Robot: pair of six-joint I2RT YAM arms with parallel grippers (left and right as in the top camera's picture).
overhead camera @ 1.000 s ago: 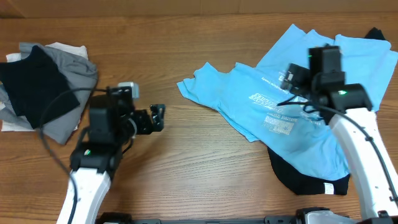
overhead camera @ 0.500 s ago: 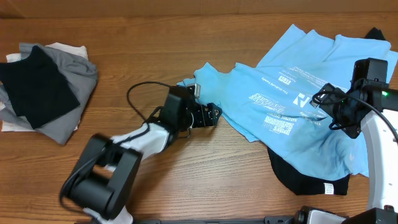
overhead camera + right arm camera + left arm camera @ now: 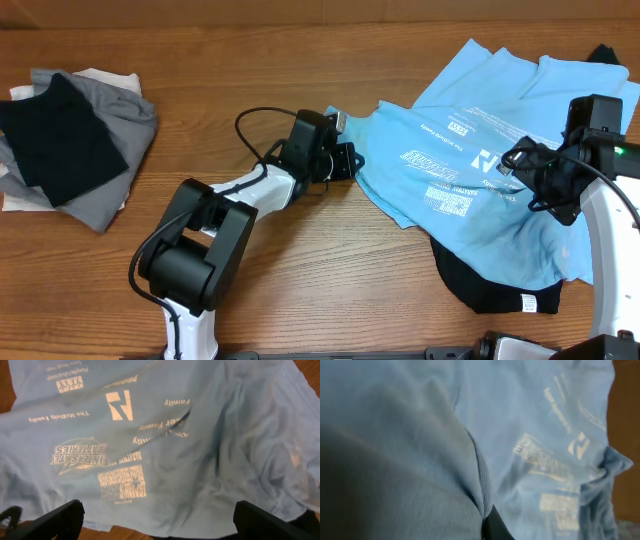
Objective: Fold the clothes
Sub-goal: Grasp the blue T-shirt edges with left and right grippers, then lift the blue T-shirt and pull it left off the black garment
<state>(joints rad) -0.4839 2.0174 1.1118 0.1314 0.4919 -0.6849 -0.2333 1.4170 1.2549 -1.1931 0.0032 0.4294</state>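
The shirt will next be lifted by my left gripper, pulled off the black garment to the left in the overhead view, and released, as bare wood lies there beside the pile.
The light-blue T-shirt lies spread, small white print up, over the right half of the table. My left gripper is at its left edge, shut on a bunched fold of the blue cloth. In the left wrist view that cloth fills the picture, with one black fingertip poking out beneath it. My right gripper hovers open above the shirt's right part. Its two fingers stand wide apart over the printed fabric, holding nothing.
A black garment sticks out from under the shirt's near edge. A pile of black, grey and white clothes sits at the far left. Bare wooden table lies between them.
The left arm has reached right to the shirt's left edge and shut on it, gathering the sleeve. The right arm swung right a second ago and has since held still.
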